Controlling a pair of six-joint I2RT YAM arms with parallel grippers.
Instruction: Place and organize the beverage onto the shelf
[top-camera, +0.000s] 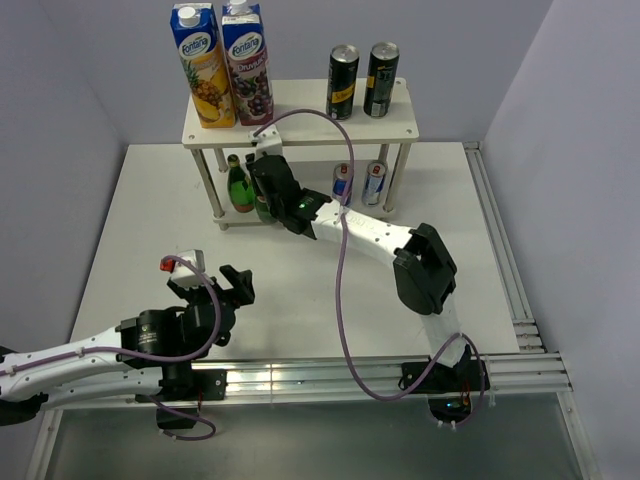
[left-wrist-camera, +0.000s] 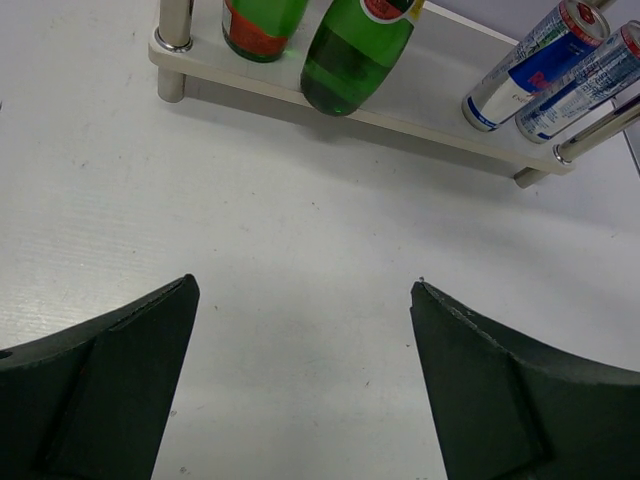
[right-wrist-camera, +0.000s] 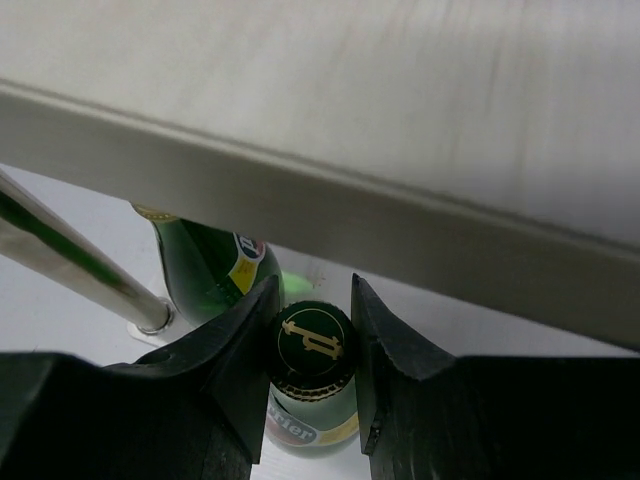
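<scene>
My right gripper moves outward under the top board and toward the silver-blue cans next, because the held bottle's base sticks out past the lower board's front edge.
The white shelf (top-camera: 300, 118) stands at the back of the table. Two dark cans (top-camera: 343, 82) (top-camera: 381, 78) stand on its top board. On the lower board (left-wrist-camera: 420, 100) are two silver-blue cans (top-camera: 342, 183) (top-camera: 374, 183) and one green bottle (top-camera: 239, 185). My right gripper (right-wrist-camera: 313, 290) reaches under the top board and is shut on the gold-edged cap of a second green bottle (right-wrist-camera: 312, 345), just right of the first bottle (right-wrist-camera: 205, 265). The held bottle's base (left-wrist-camera: 345, 70) sits at the lower board's front edge. My left gripper (left-wrist-camera: 305, 290) is open over bare table, well in front of the shelf.
Two tall juice cartons (top-camera: 203, 65) (top-camera: 247, 62) stand on the left of the top board. A thin shelf leg (right-wrist-camera: 80, 270) is just left of my right fingers. Grey walls close in the table, and a metal rail (top-camera: 500, 260) runs along its right edge.
</scene>
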